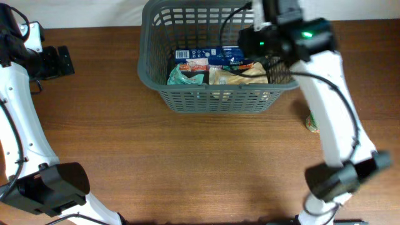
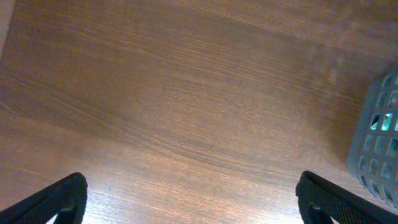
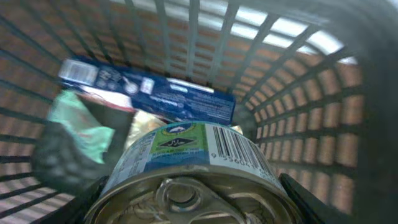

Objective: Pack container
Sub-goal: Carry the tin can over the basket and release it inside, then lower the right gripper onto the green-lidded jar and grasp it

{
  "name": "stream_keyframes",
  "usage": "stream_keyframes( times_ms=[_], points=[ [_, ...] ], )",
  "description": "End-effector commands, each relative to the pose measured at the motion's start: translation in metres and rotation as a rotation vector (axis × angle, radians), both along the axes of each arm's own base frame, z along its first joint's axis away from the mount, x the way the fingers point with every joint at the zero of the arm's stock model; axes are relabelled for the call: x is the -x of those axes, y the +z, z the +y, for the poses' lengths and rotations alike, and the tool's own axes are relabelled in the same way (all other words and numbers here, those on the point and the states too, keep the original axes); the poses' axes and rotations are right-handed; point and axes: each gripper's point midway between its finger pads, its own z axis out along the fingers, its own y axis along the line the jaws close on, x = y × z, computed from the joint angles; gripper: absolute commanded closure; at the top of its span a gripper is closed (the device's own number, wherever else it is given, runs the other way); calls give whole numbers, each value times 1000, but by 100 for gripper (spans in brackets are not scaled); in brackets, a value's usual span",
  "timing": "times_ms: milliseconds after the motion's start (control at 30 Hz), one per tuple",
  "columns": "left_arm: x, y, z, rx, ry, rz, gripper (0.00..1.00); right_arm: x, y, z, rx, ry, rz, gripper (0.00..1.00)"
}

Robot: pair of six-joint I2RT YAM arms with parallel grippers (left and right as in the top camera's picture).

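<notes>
My right gripper is above the yellowish packet's end (image 1: 253, 73), which lies uncovered. Next, it will lower the tin can deeper into the basket (image 1: 156, 75) and release it on that end.
The dark grey slotted basket (image 1: 156, 75) stands at the back middle of the table. It holds a blue box (image 1: 209, 56), a teal packet (image 1: 181, 76) and a yellowish packet (image 1: 228, 76). My right gripper (image 3: 193, 199) is inside the basket (image 3: 298, 118), shut on a tin can (image 3: 186, 168) with a pull-ring lid and a barcode label, held above the blue box (image 3: 155, 93) and the teal packet (image 3: 78, 124). My left gripper (image 2: 189, 199) is open and empty over bare wood at the far left, with the basket's corner (image 2: 379, 149) to its right.
A small green and orange item (image 1: 312, 122) lies on the table right of the basket, partly hidden by my right arm. The table is brown wood (image 1: 187, 162).
</notes>
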Motion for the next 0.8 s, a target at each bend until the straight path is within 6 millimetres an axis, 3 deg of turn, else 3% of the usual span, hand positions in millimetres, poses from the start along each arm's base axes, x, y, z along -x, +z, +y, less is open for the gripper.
stream_keyframes(
  times_ms=[0,133,267,300,333,367,467,567,600,667,700,767],
  points=[
    [1,1,1,12,10,-7,1,-26,-61,-15,101,-44,98,96],
    [1,1,1,12,10,-8,1,-35,-129,-17,120,-45,246,96],
    [1,1,1,12,9,-7,1,-32,-177,-14,117,-32,362,96],
    [1,1,1,12,9,-8,1,-31,-182,-14,122,-32,379,83],
    [1,1,1,12,10,-8,1,-28,-187,-15,129,-32,395,34],
    [1,1,1,12,10,-8,1,-29,-186,-16,132,-35,392,21],
    [1,1,1,12,10,-7,1,-34,-166,-21,136,-49,346,8],
    [1,1,1,12,10,-8,1,-34,-127,-26,116,-61,283,2],
    [1,1,1,12,10,-7,1,-33,-91,-31,98,-70,226,0],
    [1,1,1,12,10,-8,1,-27,-45,-38,75,-83,147,0],
    [1,1,1,12,10,-8,1,-19,-2,-53,72,-116,64,1],
    [1,1,1,12,10,-7,1,-6,41,-76,83,-172,-23,2]
  ],
)
